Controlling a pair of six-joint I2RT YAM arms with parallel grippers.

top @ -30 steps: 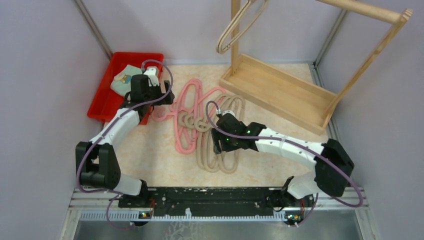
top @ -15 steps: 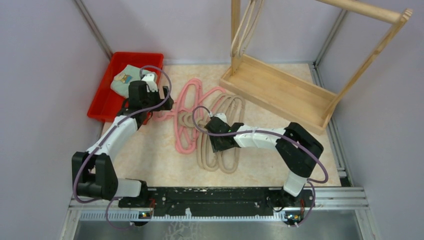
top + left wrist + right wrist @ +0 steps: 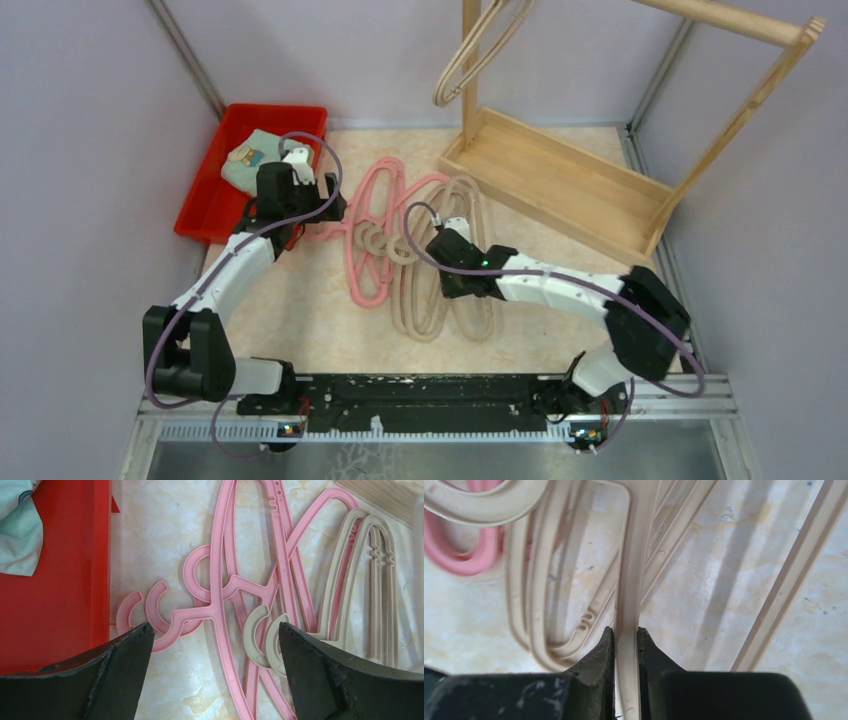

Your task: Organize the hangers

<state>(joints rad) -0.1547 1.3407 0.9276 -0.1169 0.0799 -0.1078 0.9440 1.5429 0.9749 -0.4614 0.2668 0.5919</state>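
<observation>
The rack's top bar (image 3: 690, 8) already has a hanger on it, so next my right gripper will move up and outward to the bar, beside the beige hanger, and let go there.
Pink hangers (image 3: 372, 215) and beige hangers (image 3: 432, 310) lie tangled on the table. One more beige hanger hangs tilted from the rack's top bar, near the left post. My right gripper (image 3: 443, 272) is down in the beige pile. In the right wrist view it (image 3: 625, 635) is shut on one thin bar of a beige hanger (image 3: 631, 580). My left gripper (image 3: 333, 208) hovers over the pink hooks next to the red bin. The left wrist view shows it (image 3: 215, 630) open, with pink hangers (image 3: 222, 575) and beige hooks (image 3: 257, 630) below it.
A red bin (image 3: 205, 205) holding a folded cloth (image 3: 252, 158) stands at the back left, close to my left gripper. The light wooden rack (image 3: 560, 185) with its tray base fills the back right. Pale grey walls enclose the table.
My right gripper has shut on the beige hanger bar, and its arm has shifted over the pile. The hanger on the rack has swung. The left arm has barely moved.
</observation>
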